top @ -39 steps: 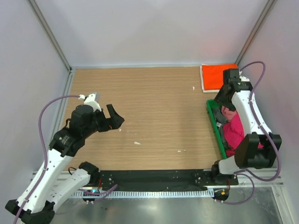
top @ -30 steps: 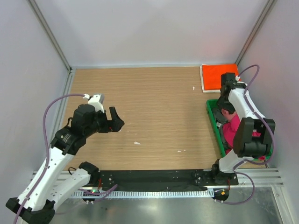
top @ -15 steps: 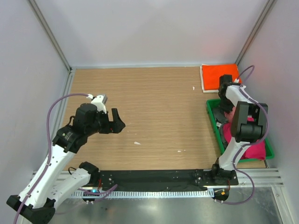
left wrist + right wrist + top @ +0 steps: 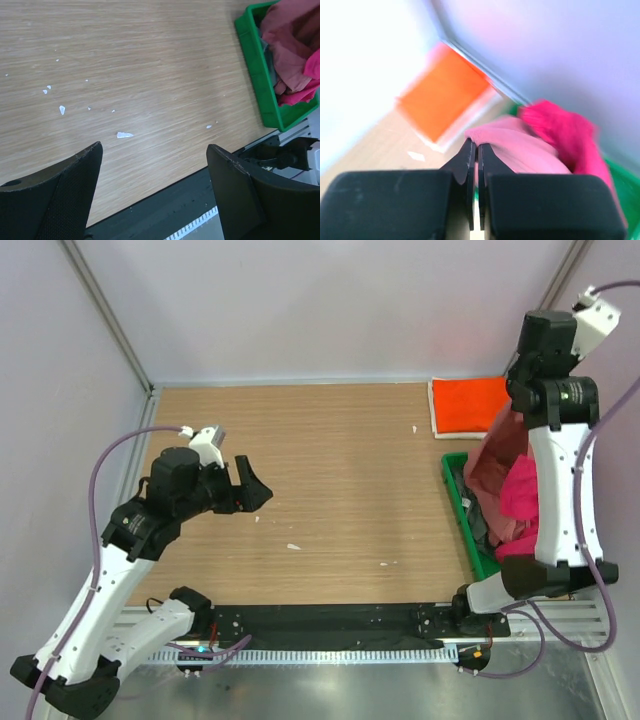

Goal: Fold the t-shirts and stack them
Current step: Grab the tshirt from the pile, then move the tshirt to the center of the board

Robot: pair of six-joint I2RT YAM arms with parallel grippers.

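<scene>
I should lift my right gripper higher next, then move it over the open middle of the table and down.
My right gripper (image 4: 512,395) (image 4: 476,145) is raised high over the green tray (image 4: 458,502) and is shut on an edge of the salmon-red t-shirt (image 4: 500,455) (image 4: 520,145), which hangs down into the tray. A magenta t-shirt (image 4: 522,495) (image 4: 565,130) is bunched beside it, with dark cloth (image 4: 267,55) underneath. An orange t-shirt (image 4: 468,402) (image 4: 445,95) lies folded on a white one at the far right corner. Over the table's left side, my left gripper (image 4: 252,495) (image 4: 154,147) hovers open, holding nothing.
The green tray (image 4: 252,65) stands along the right edge of the wooden table. Small white scraps (image 4: 125,134) lie scattered on the wood. A black rail (image 4: 320,625) runs along the near edge. Walls close the back and both sides.
My right gripper has shut on the salmon-red shirt down in the tray and lifted it high. The left arm shifted slightly right and forward, still open.
</scene>
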